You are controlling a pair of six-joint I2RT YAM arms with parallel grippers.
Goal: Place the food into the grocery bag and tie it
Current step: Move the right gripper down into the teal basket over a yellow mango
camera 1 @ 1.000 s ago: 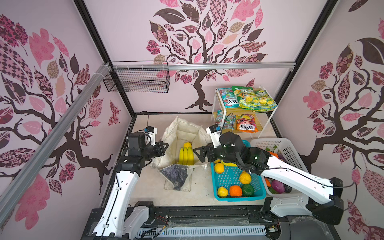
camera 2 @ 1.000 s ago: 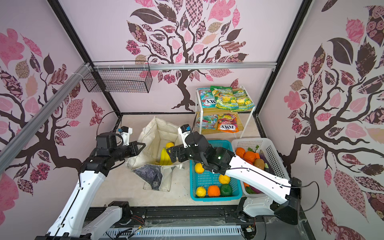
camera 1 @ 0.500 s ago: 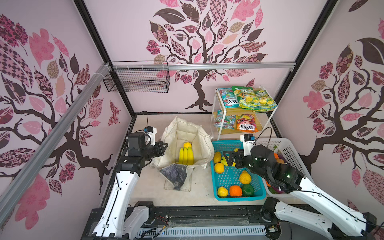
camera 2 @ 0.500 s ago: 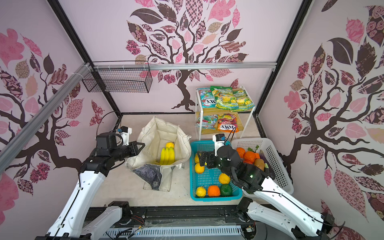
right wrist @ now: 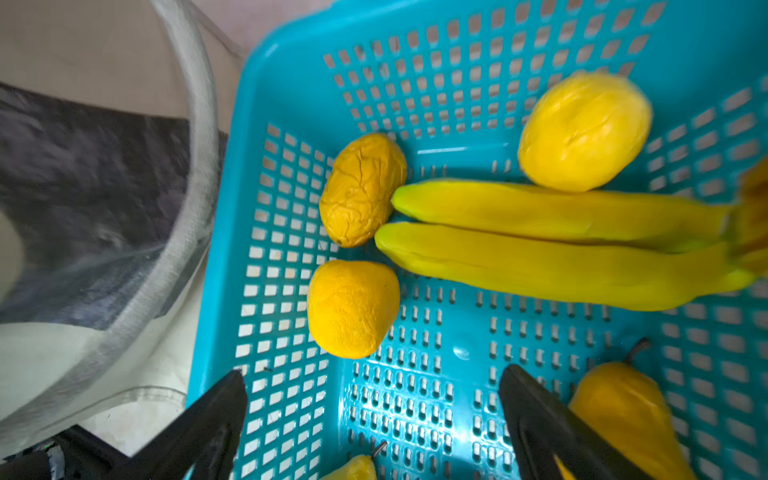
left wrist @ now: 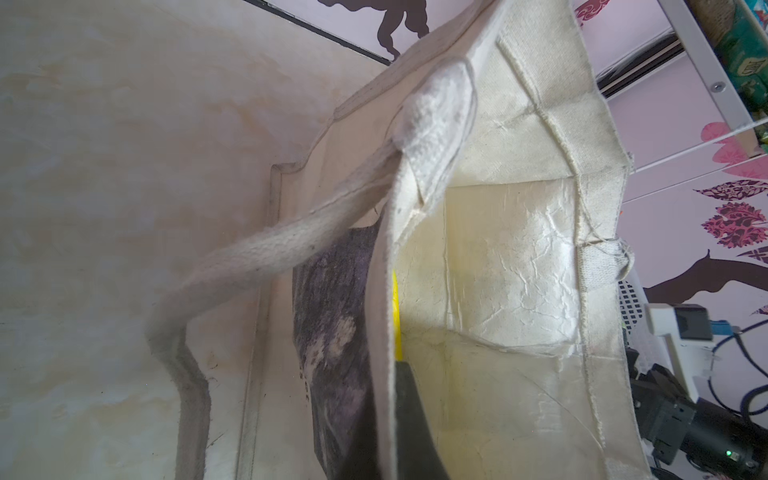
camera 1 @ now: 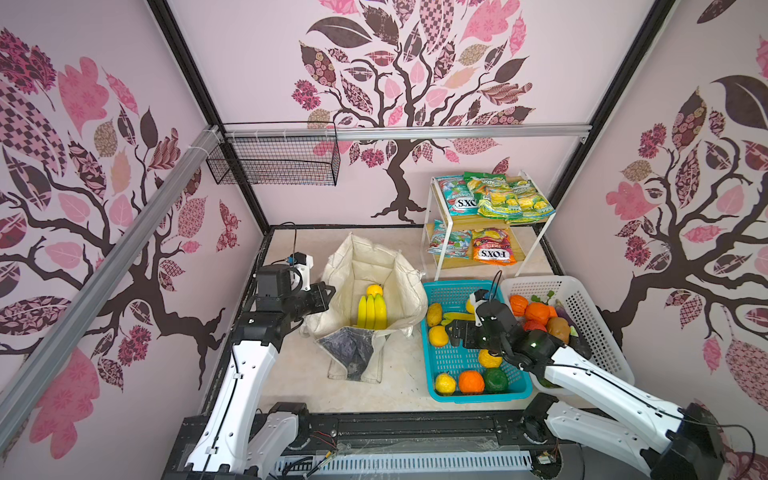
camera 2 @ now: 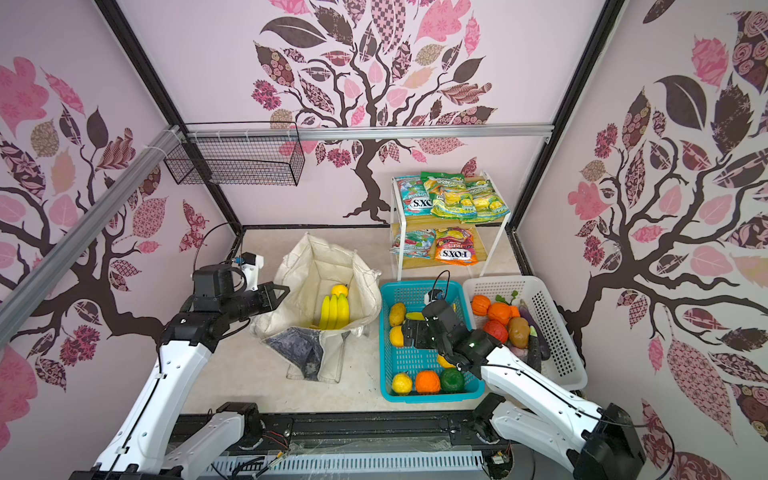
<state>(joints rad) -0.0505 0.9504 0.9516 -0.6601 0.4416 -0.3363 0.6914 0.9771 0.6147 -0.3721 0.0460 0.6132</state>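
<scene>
The right gripper shifts down toward the bag (camera 1: 374, 266) next and lowers open fingers around the round yellow-orange fruit (camera 1: 438, 335), since the fruit has bare basket bottom beside it.
The cream grocery bag (camera 1: 374, 266) (camera 2: 328, 266) stands open in both top views, with yellow bananas (camera 1: 371, 311) and a small yellow fruit (camera 1: 374, 289) inside. My left gripper (camera 1: 328, 293) (left wrist: 395, 368) is shut on the bag's left rim, cloth pinched between the jaws. My right gripper (camera 1: 451, 332) (right wrist: 370, 374) hangs open and empty over the teal basket (camera 1: 478, 398). Just ahead of its fingers (right wrist: 224, 399) lie a round yellow-orange fruit (right wrist: 353, 307), a wrinkled one (right wrist: 361, 189), two bananas (right wrist: 561, 241) and a pear (right wrist: 623, 415).
A white basket (camera 1: 590, 303) of vegetables stands right of the teal one. Behind them a white shelf rack (camera 1: 432, 232) holds snack packets (camera 1: 490, 199). A black wire basket (camera 1: 274, 162) hangs on the back rail. The bag's front handle juts out from the rim, before the painted front wall.
My right arm has drawn back from the bag's mouth to over the teal basket, jaws open. The bananas stay in the bag. The left arm has not moved.
</scene>
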